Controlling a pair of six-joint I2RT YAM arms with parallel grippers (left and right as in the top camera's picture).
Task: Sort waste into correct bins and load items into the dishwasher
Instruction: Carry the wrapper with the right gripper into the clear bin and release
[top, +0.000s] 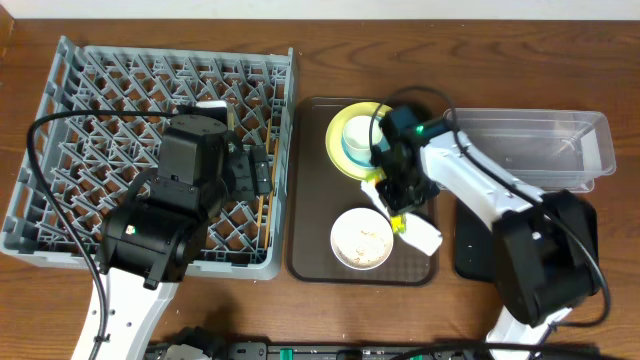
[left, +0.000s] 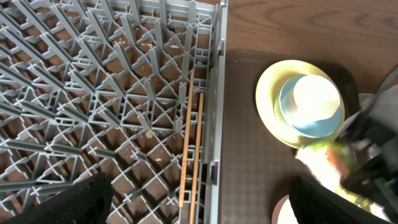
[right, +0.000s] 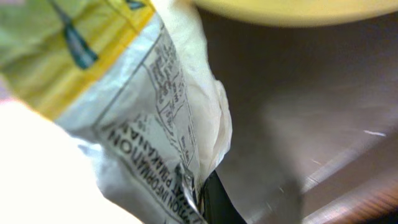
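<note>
The robot should next lift its right gripper off the tray, swing it outward over the tub and open it up there to drop the wrapper in, since the snack wrapper (right: 143, 124) is waste and the clear tub stands open.
My right gripper (top: 393, 198) is shut on the snack wrapper (right: 143, 124) over the brown serving tray; the wrapper's green-yellow edge shows in the overhead view (top: 400, 222). The white piece just right of it is held too. The white bowl (top: 362, 238) holds pale food scraps. The light blue bowl (left: 311, 102) sits on the yellow-green plate (left: 270, 93). The chopsticks (left: 191, 149) lie in the grey dish rack (top: 60, 120) by its right wall. My left gripper (left: 199, 208) is open and empty above them. A white cup shows in the light blue bowl.
The brown serving tray (top: 310, 200) lies between the rack and the bins. The clear tub (top: 540, 145) stands at the right. The black tray (top: 472, 250) lies in front of it, partly under my right arm.
</note>
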